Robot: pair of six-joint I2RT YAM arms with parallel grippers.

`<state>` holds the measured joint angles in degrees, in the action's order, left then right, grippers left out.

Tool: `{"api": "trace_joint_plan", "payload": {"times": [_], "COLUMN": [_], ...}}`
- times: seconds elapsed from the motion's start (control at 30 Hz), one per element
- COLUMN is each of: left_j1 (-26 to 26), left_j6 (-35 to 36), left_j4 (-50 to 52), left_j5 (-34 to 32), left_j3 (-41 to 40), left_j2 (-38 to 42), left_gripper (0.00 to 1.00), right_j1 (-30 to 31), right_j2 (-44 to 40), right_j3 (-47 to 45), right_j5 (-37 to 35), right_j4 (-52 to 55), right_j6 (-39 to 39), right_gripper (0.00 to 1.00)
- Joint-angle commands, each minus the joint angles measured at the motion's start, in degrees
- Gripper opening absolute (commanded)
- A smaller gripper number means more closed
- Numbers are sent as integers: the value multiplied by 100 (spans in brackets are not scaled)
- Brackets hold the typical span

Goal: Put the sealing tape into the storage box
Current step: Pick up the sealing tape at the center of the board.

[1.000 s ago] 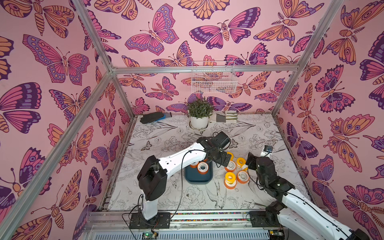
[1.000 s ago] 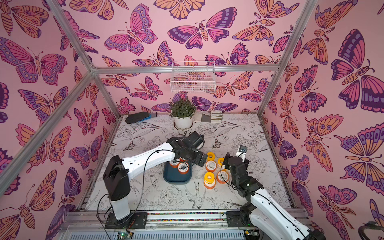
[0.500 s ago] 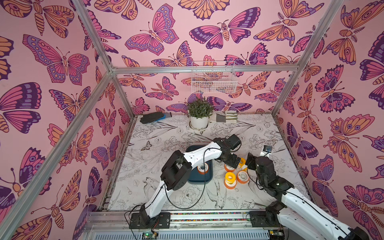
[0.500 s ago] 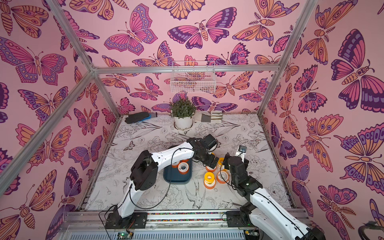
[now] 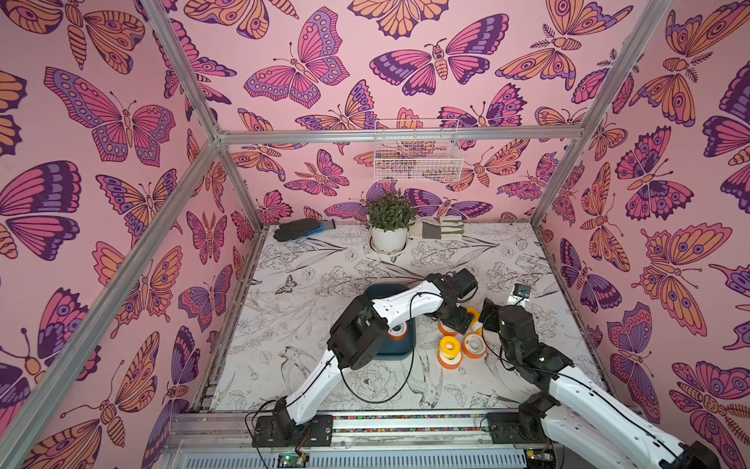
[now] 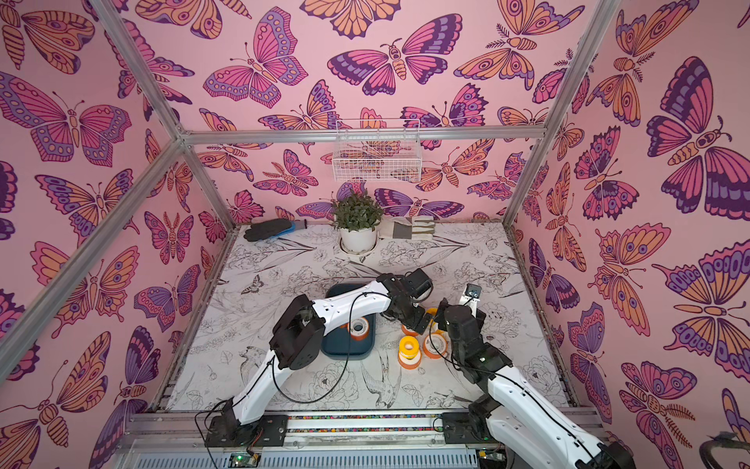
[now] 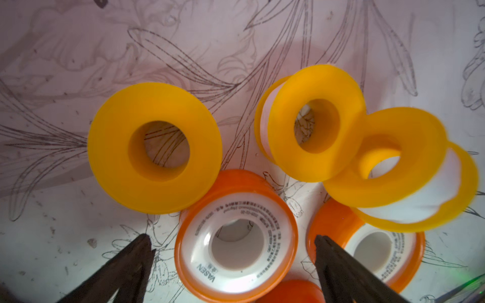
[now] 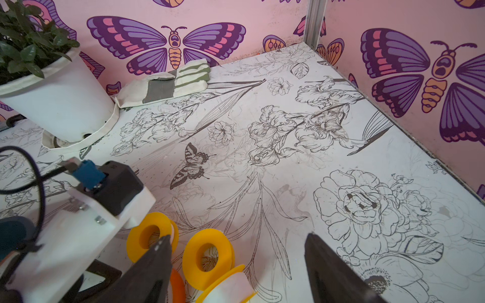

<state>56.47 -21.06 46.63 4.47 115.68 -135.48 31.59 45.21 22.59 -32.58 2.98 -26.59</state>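
The left gripper moves down around the orange spool beside the flat yellow one and closes there next, since that spool lies below, between the open fingers.
The storage box (image 5: 399,350) (image 6: 345,351) is a dark teal tray at mid-table, with two orange sealing tape spools (image 5: 395,331) (image 6: 359,328) in it. Several more spools lie loose to its right, among them a yellow one stacked on an orange one (image 5: 449,352) (image 6: 409,352). My left gripper (image 5: 456,320) (image 7: 232,237) is open, its fingers on either side of an orange spool (image 7: 236,272) without touching it. A flat yellow spool (image 7: 154,181) and two tilted yellow ones (image 7: 315,162) lie beyond. My right gripper (image 5: 485,316) (image 8: 238,236) is open beside the cluster, holding nothing; a yellow spool (image 8: 207,236) stands near one finger.
A potted plant (image 5: 389,227) stands at the back centre, with a dark glove (image 5: 298,229) to its left and a striped work glove (image 5: 440,229) to its right. A white wire basket (image 5: 418,156) hangs on the back wall. The two arms are close together over the spools.
My left arm has swung right, from over the storage box to above the loose spools. The right gripper has stayed almost where it was.
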Motion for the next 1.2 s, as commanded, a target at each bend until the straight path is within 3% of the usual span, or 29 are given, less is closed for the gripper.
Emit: {"api": "trace_joint_plan", "payload": {"times": [0.0, 0.63, 0.9, 1.17], "left_j1": [57, 82, 138, 165], "left_j6": [14, 84, 168, 259], "left_j4": [241, 714, 778, 864], "left_j5": [-204, -971, -1232, -1323], "left_j3": [162, 570, 535, 441], "left_j2": [-180, -610, -391, 98], "left_gripper": [100, 77, 66, 64], "right_j1": [-22, -23, -22, -22], "right_j2": [19, -2, 33, -69], "right_j3": [79, 70, 88, 44], "right_j5": [-62, -73, -51, -82], "right_j4": [-17, -8, -9, -3], "right_j6": [-8, -6, 0, -18], "right_gripper": [83, 84, 84, 84]}}
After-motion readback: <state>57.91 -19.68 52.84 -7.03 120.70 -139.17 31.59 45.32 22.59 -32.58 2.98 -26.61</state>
